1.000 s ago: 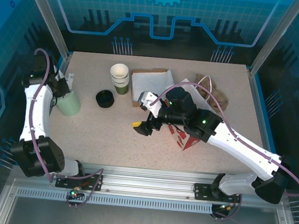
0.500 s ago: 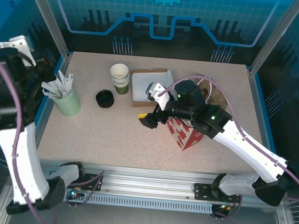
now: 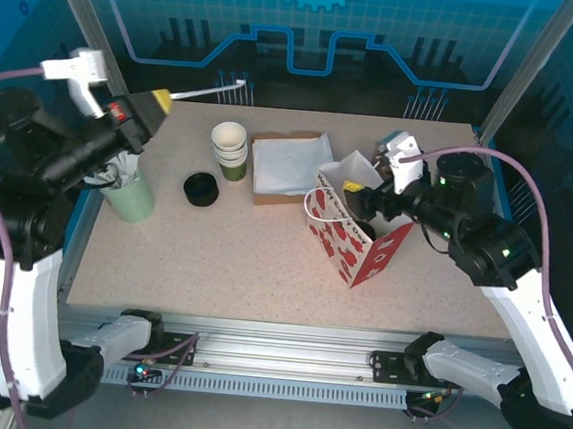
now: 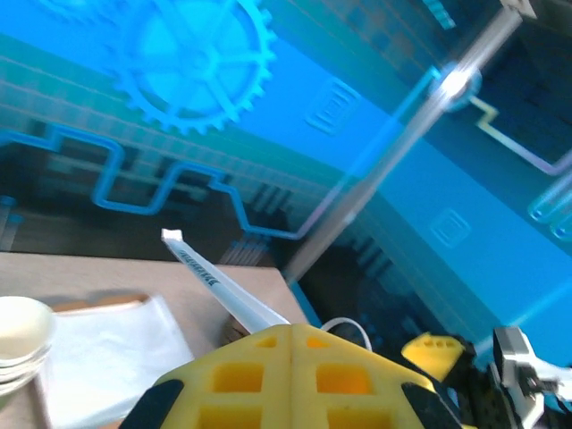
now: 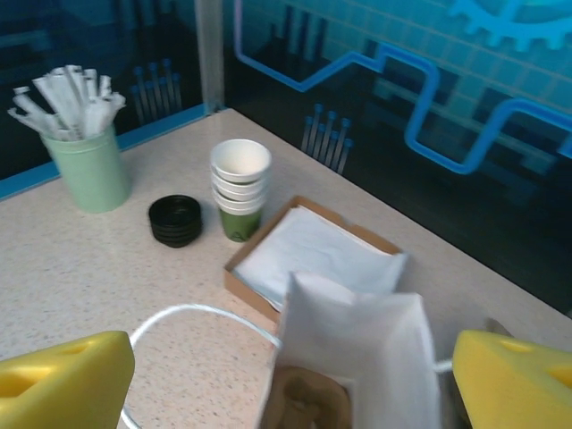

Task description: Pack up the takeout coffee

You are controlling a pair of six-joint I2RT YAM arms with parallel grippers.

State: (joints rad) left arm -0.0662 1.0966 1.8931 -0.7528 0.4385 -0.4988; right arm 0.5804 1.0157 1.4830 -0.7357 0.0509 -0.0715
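The stick swings past the cups next, then goes down for release at the bag's opening (image 3: 348, 184), which is below my left gripper, beyond the cardboard box.
A stack of dark green paper cups (image 3: 231, 150), white inside, stands at the back of the table, also in the right wrist view (image 5: 239, 186). To its left lies a stack of black lids (image 3: 201, 188) (image 5: 175, 220). My left gripper (image 3: 161, 97) is raised high over the table's left side. It is shut on a white stick (image 3: 209, 91) that points right; in its own view the pads (image 4: 290, 338) pinch the stick (image 4: 219, 282). My right gripper (image 3: 365, 195) (image 5: 286, 380) hangs open above a red-and-white paper bag (image 3: 352, 242).
A pale mint cup of white sticks (image 3: 131, 199) (image 5: 85, 164) stands at the left. A shallow cardboard box with white paper (image 3: 289, 165) (image 5: 313, 255) sits behind the bag. Inside the open bag (image 5: 357, 340) lies a brown pulp tray (image 5: 308, 404).
The left arm has swung up from the mint cup with a white stick in its jaws. The right arm has pulled back to the right, from left of the bag to above its opening.
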